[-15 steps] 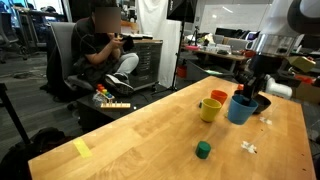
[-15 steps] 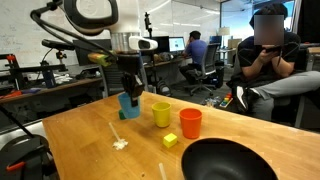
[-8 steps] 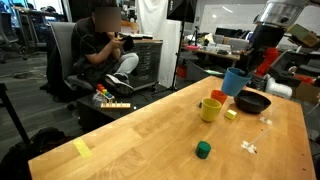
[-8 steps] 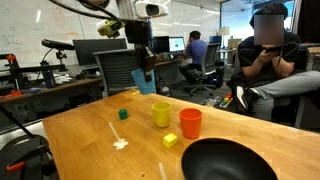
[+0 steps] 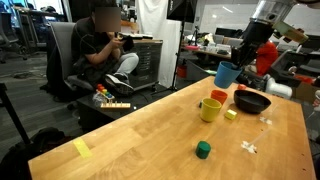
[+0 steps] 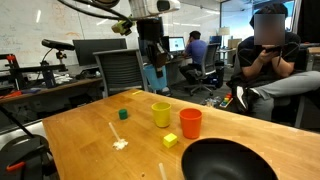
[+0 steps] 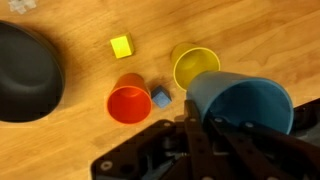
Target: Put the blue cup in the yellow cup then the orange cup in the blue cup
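Note:
My gripper shifts toward the yellow cup (image 5: 210,109) next, then lowers the light-blue cup (image 5: 227,74) into the opening of the yellow cup.
My gripper (image 5: 237,58) is shut on the rim of the light-blue cup (image 5: 227,74) and holds it high above the table, over the yellow cup (image 5: 210,109). In the wrist view the blue cup (image 7: 245,105) fills the lower right, with the yellow cup (image 7: 192,64) below its edge and the orange cup (image 7: 128,103) to its left. In both exterior views the orange cup (image 6: 190,123) stands upright beside the yellow cup (image 6: 161,114). The held blue cup (image 6: 155,77) hangs tilted.
A wide black bowl (image 5: 252,102) sits near the cups; it also shows in the wrist view (image 7: 28,72). A small yellow block (image 7: 121,46), a small blue cube (image 7: 161,97), a green cylinder (image 5: 203,150) and white bits (image 5: 248,148) lie on the wooden table (image 5: 140,140). A seated person (image 5: 105,55) is nearby.
My gripper has lifted the blue cup off the table and carried it upward and sideways, to above the yellow cup.

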Available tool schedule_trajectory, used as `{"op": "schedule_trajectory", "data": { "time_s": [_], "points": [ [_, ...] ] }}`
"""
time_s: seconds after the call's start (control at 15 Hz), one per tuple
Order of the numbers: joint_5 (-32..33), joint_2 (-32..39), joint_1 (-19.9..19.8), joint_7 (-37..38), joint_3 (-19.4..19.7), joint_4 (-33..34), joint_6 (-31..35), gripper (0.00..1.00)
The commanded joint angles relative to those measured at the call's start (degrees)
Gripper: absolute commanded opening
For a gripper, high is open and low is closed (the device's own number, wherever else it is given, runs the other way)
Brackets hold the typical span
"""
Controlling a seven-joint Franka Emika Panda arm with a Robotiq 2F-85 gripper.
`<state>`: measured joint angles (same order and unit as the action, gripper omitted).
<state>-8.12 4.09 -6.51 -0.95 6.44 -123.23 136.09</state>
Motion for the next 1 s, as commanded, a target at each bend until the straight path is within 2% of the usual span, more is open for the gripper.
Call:
{"op": "schedule_trajectory", "data": {
  "time_s": [0.0,0.93],
  "points": [
    [-2.5,3.8,-0.4,0.7,-0.1,3.0,0.2,0.01],
    [-5.7,11.9,-1.0,1.6,-0.8,5.2,2.3,0.01]
  ]
}}
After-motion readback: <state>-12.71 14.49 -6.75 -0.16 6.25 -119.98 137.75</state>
